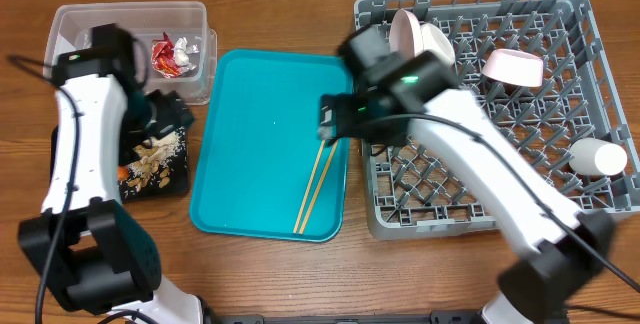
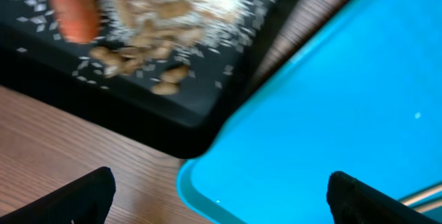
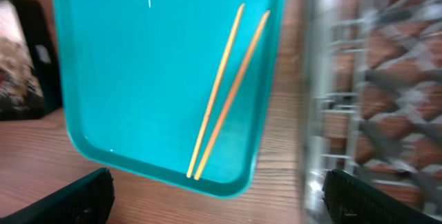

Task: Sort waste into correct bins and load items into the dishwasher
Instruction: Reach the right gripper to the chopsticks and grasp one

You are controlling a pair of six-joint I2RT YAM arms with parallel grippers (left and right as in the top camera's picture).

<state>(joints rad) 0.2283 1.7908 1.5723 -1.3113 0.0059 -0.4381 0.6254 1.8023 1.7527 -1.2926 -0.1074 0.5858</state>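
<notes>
The chopsticks lie slanted, side by side, below my right gripper, so next I need to lower it, turned to their slant, astride the middle of both.
The foil wrapper (image 1: pixel 172 54) lies in the clear tub (image 1: pixel 130 19). The black tray (image 1: pixel 170 186) holds the carrot (image 2: pixel 72 6) and peanut scraps with white crumbs (image 2: pixel 148 16). The chopsticks (image 1: pixel 318 189) lie on the teal tray (image 1: pixel 260 114), also in the right wrist view (image 3: pixel 224 92). The grey dish rack (image 1: pixel 520 194) holds pink bowls (image 1: pixel 415 34) (image 1: pixel 513 66) and a cup (image 1: pixel 600 157). My left gripper (image 2: pixel 221 203) is open and empty over the gap between black tray and teal tray. My right gripper (image 3: pixel 221 200) is open and empty over the teal tray's right edge, above the chopsticks.
The teal tray (image 2: pixel 331 99) sits between the black tray (image 2: pixel 173 113) and the rack (image 3: pixel 373 79). Bare wooden table shows along the front. My right arm (image 1: pixel 480 174) crosses over the rack's left half. The round white plate is not clearly seen.
</notes>
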